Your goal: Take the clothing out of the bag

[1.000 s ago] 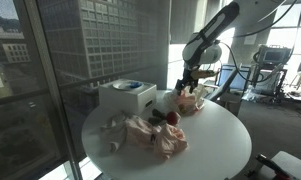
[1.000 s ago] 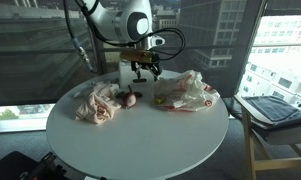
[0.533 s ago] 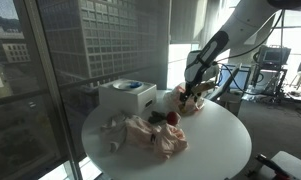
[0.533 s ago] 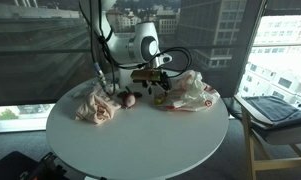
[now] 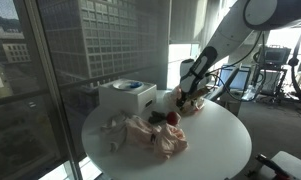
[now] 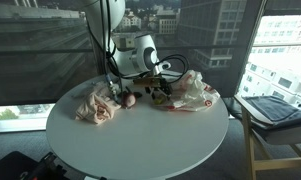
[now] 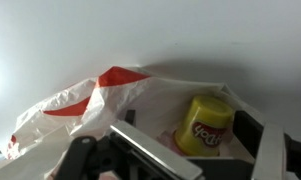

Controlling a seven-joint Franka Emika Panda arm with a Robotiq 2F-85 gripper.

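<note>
The robot's gripper needs to stay low at the bag's opening next and close its open fingers around the yellow can, because the can is already between them.
A white plastic bag with red print lies on the round white table; it also shows in an exterior view and in the wrist view. A heap of pink clothing lies outside the bag, also seen in an exterior view. My gripper is low at the bag's mouth. In the wrist view its fingers are open, with a yellow can lying inside the bag between them. No clothing shows inside the bag.
A white box stands at the back of the table. A small dark red object lies between the clothing and the bag, also in an exterior view. Windows stand close behind the table.
The arm has come down and swung toward the bag. The gripper went from above the table to the bag's mouth. The bag and the clothing have not moved.
</note>
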